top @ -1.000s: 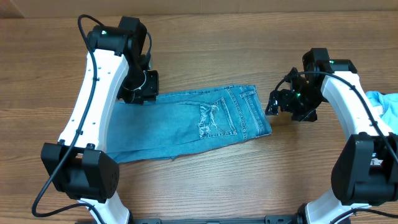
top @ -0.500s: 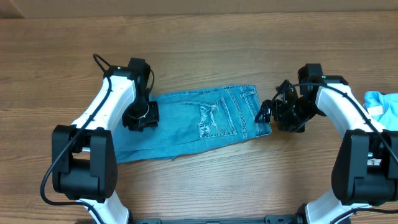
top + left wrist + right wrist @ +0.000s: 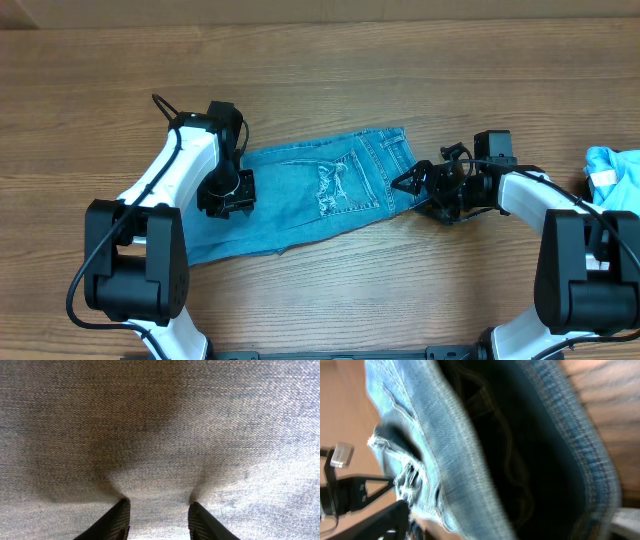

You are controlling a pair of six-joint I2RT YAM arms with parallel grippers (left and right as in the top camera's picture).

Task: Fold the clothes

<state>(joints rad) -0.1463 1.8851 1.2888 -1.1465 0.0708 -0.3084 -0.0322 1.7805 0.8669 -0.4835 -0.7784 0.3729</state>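
The denim already stands between the wide-open fingers of my right gripper, so this gripper should stay low on its side, ease onto the jeans' gaping waistband [image 3: 406, 165] and close there.
The clothes are light blue jeans [image 3: 310, 195], folded into a strip lying across the middle of the table. My left gripper [image 3: 225, 190] stands on the left part of the strip. In the left wrist view denim [image 3: 160, 420] fills the frame. The left gripper [image 3: 159, 517] is open, and the cloth puckers at its fingertips [image 3: 120, 520]. My right gripper [image 3: 410, 185] is at the waistband end, low and turned on its side. In the right wrist view the waistband [image 3: 460, 450] gapes close up between wide-open jaws, with one dark finger [image 3: 375, 520] at lower left.
A light blue cloth [image 3: 612, 170] lies at the table's right edge, beside the right arm. Bare wooden table [image 3: 330, 80] surrounds the jeans on all sides. A frayed tear [image 3: 330, 190] marks the seat of the jeans.
My left gripper came down from the jeans' far left corner onto the cloth. My right gripper moved left to the waistband, whose end shifted slightly.
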